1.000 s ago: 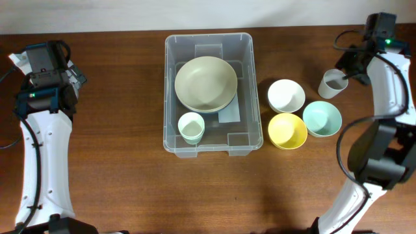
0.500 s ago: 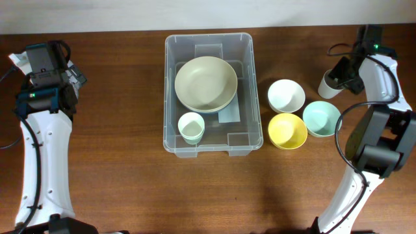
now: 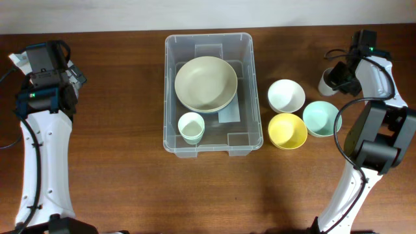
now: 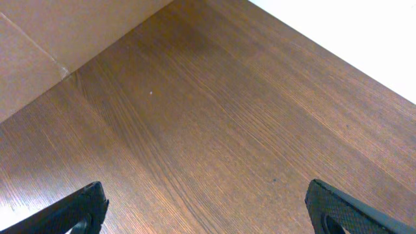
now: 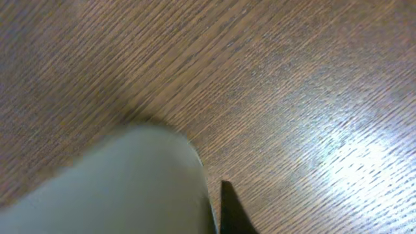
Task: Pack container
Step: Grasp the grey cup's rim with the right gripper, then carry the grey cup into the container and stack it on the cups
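Note:
The pale green cup (image 3: 191,127) stands open, so next I raise my right gripper, move left in the overhead view, and lower to release the grey cup (image 3: 325,84) inside it.
The container (image 3: 168,97), a clear plastic tub, stands at the table's middle back. It holds a large beige bowl (image 3: 205,83) and a small pale green cup (image 3: 191,127). At the far right a light grey cup (image 3: 325,84) stands on the table, and my right gripper (image 3: 338,77) is shut on its wall. In the right wrist view the cup (image 5: 110,188) fills the lower left, with one dark fingertip (image 5: 229,211) just outside its wall; the other finger is hidden. My left gripper (image 4: 208,211) hangs open over bare wood at the far left.
Three bowls sit right of the tub: a white bowl (image 3: 286,95), a yellow bowl (image 3: 287,130) and a mint bowl (image 3: 322,118). The mint bowl lies just in front of the grey cup. The right arm's base (image 3: 374,153) stands in front of them, at the table's near edge.
My right gripper came down from the back right onto the grey cup and shut on its wall. The cup shifted slightly left. The left arm has not moved.

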Tool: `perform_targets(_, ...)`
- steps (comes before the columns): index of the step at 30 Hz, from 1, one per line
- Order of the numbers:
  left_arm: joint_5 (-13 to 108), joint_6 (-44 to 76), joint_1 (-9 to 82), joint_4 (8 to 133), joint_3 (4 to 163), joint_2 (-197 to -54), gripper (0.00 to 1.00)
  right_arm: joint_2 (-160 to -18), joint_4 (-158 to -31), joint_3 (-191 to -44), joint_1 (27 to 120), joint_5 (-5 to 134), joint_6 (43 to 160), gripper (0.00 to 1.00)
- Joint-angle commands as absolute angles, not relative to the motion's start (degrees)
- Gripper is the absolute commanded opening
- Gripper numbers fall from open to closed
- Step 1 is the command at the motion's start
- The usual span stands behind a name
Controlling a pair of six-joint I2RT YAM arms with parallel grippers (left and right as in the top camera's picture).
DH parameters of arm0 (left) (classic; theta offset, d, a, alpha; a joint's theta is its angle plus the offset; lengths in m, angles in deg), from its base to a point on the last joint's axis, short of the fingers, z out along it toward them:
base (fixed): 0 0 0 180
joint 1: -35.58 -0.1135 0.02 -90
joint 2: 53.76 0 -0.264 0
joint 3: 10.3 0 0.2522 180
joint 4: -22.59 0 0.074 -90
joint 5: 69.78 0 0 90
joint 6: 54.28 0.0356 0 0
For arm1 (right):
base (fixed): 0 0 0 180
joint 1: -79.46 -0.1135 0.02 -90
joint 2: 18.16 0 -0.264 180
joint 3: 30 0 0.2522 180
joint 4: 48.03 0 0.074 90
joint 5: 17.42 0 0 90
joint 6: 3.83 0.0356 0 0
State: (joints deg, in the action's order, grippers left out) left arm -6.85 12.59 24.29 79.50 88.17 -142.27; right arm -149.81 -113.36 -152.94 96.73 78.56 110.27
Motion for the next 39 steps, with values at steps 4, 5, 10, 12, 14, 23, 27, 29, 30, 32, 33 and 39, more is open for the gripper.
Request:
perform_targets(4,-7.68,13.07,24.03,79.55,88.80,-142.14,0.99,-150.42,-113.40,-153.60,97.26,78.62,110.68,0.04)
perform_targets(5,-7.68,13.07,24.05,79.53,88.80,-142.14,0.99,-150.40,-113.29,-153.60,97.37,78.62,110.68,0.04)
perform_targets(10,-7.68,13.07,24.08,79.53,88.80,-142.14,0.99,-148.67,-112.92,-156.38,98.68,76.11,107.49,0.04)
perform_targets(12,-7.68,13.07,24.08,79.53,88.80,-142.14,0.99,-147.49,-114.30,-158.63,99.05,74.77,106.09,0.04)
perform_targets(14,-7.68,13.07,24.05,79.53,88.80,-142.14,0.99,-145.88,-116.38,-161.36,99.36,74.01,104.60,0.04)
perform_targets(23,-7.68,13.07,24.08,79.55,88.80,-142.14,0.99,-138.03,-127.30,-170.63,96.54,66.45,96.89,0.04)
perform_targets(27,-7.68,13.07,24.08,79.55,88.80,-142.14,0.99,-134.07,-131.24,-171.09,91.73,65.29,95.53,0.04)
perform_targets(29,-7.68,13.07,24.05,79.55,88.80,-142.14,0.99,-132.46,-132.79,-171.09,88.52,65.24,95.32,0.04)
perform_targets(30,-7.70,13.07,24.05,79.55,88.80,-142.14,0.99,-131.80,-133.45,-171.09,86.72,65.27,95.32,0.04)
perform_targets(32,-7.68,13.07,24.08,79.55,88.80,-142.14,1.00,-130.64,-134.80,-171.09,82.09,65.27,94.77,0.04)
perform_targets(33,-7.68,13.07,24.05,79.55,88.80,-142.14,1.00,-130.38,-135.30,-171.09,80.28,65.29,94.42,0.04)
perform_targets(39,-7.68,13.07,24.08,79.55,88.80,-142.14,0.99,-131.04,-139.81,-171.04,66.62,65.92,93.48,0.04)
